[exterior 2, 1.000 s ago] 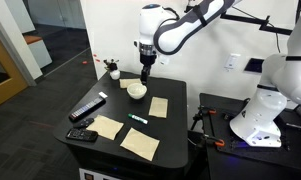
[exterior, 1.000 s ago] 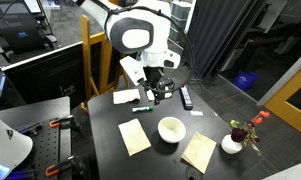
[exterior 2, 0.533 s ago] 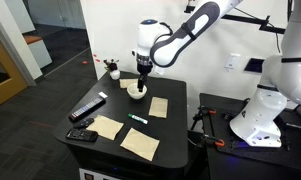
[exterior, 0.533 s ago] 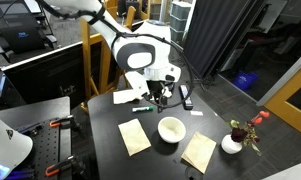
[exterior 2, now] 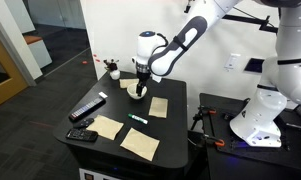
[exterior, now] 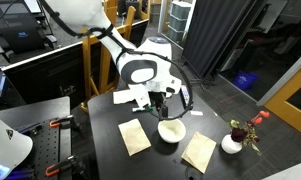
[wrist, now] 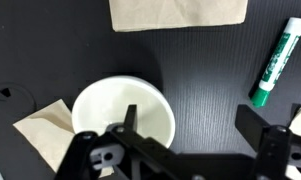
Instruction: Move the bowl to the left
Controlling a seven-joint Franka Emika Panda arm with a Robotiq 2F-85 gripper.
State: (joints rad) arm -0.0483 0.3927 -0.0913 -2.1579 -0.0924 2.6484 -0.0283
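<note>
My gripper moves down onto the bowl's rim point(exterior: 160, 125) point(wrist: 173, 122) on the green marker's side next, since its open fingers already stand either side of that rim.
The white bowl point(exterior: 171, 130) with a cream interior sits on the black table point(exterior: 105, 150), between two tan paper sheets; it also shows in an exterior view point(exterior 2: 136, 92). In the wrist view the bowl point(wrist: 105, 112) lies at lower left. My gripper point(wrist: 190, 125) is open and low over the bowl's rim, with one finger over the inside of the bowl and the other over bare table beside it. The gripper shows in both exterior views point(exterior: 163, 108) point(exterior 2: 140, 84), right above the bowl. Nothing is held.
A green marker point(wrist: 273, 62) lies near the bowl. Tan paper sheets point(exterior: 134, 136) point(exterior: 199, 152) flank it. A white vase with red flowers point(exterior: 233, 143) stands at a table corner. A black remote point(exterior: 186, 97) lies nearby. My white base point(exterior 2: 260, 110) stands beside the table.
My gripper has moved a little sideways over the table and come down towards the bowl, but is still above its rim. The bowl has not moved.
</note>
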